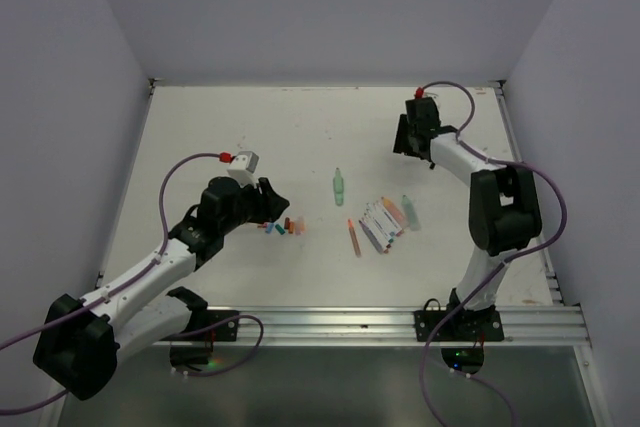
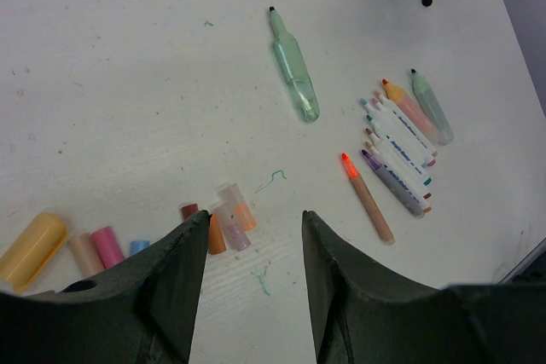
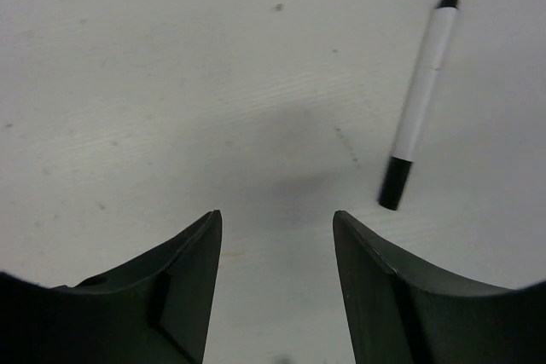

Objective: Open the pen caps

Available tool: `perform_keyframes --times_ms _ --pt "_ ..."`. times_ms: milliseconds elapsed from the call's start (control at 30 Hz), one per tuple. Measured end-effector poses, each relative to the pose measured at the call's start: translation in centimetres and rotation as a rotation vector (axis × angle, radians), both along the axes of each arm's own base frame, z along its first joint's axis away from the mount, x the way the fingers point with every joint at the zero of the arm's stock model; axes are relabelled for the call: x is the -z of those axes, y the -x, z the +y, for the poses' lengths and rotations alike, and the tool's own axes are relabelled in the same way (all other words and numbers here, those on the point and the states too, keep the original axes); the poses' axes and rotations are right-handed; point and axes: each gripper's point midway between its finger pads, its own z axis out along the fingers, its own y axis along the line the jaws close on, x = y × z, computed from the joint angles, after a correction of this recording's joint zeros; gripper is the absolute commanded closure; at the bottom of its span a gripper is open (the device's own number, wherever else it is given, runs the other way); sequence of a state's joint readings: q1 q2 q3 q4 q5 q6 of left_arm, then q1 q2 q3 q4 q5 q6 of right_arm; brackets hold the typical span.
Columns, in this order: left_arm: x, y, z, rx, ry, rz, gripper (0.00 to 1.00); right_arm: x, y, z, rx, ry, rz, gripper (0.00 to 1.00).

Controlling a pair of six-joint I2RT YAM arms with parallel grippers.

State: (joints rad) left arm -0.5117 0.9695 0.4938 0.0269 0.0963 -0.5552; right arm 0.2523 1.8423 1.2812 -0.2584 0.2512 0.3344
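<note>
The cap on the white pen's black end is still on, so my right gripper should next turn along the white pen's body and then lower onto that end.
Several loose pen caps (image 2: 217, 234) (orange, pink, blue, dark red, clear, pale yellow) lie in a row just under and left of my left gripper (image 2: 253, 215), which is open and empty; in the top view the caps (image 1: 285, 227) lie right of that gripper (image 1: 270, 199). Uncapped pens (image 2: 401, 155) lie in a bunch to the right, beside an orange pen (image 2: 368, 198) and a pale green highlighter (image 2: 295, 74). My right gripper (image 3: 275, 215) is open and empty above bare table. A white pen (image 3: 420, 95) with its black cap (image 3: 394, 183) on lies to its right.
The pen bunch (image 1: 385, 219) and green highlighter (image 1: 339, 185) lie mid-table between the arms. A second pale green highlighter (image 2: 431, 106) lies at the bunch's far side. My right gripper (image 1: 403, 139) is at the back right. Grey walls enclose the white table (image 1: 250, 127).
</note>
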Motion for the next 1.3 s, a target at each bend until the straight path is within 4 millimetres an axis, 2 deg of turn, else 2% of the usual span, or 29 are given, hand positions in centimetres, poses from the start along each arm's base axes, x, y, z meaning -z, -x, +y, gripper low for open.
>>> perform_keyframes --times_ms 167,333,667,900,1133,1200,1300 --pt "0.0 0.0 0.0 0.0 -0.001 0.001 0.49 0.8 1.0 -6.1 0.182 0.042 0.066 0.44" --pt "0.1 0.0 -0.1 0.003 0.0 0.003 0.49 1.4 1.0 -8.8 0.282 0.043 0.091 0.49" --pt "0.2 0.1 -0.1 0.008 0.0 0.008 0.49 5.3 1.4 -9.4 0.326 0.028 0.177 0.56" --pt "0.2 0.1 -0.1 0.009 -0.003 0.006 0.49 5.8 1.0 -9.7 0.336 -0.008 0.178 0.66" --pt "0.1 0.0 -0.1 0.02 -0.012 -0.004 0.49 5.9 0.8 -9.8 0.314 -0.029 0.178 0.96" --pt "-0.1 0.0 -0.2 0.024 -0.011 -0.01 0.49 5.9 0.8 -9.6 0.287 -0.035 0.18 1.0" --pt "-0.5 -0.2 -0.5 0.039 -0.012 -0.018 0.48 5.7 1.3 -8.4 0.198 -0.067 0.185 1.0"
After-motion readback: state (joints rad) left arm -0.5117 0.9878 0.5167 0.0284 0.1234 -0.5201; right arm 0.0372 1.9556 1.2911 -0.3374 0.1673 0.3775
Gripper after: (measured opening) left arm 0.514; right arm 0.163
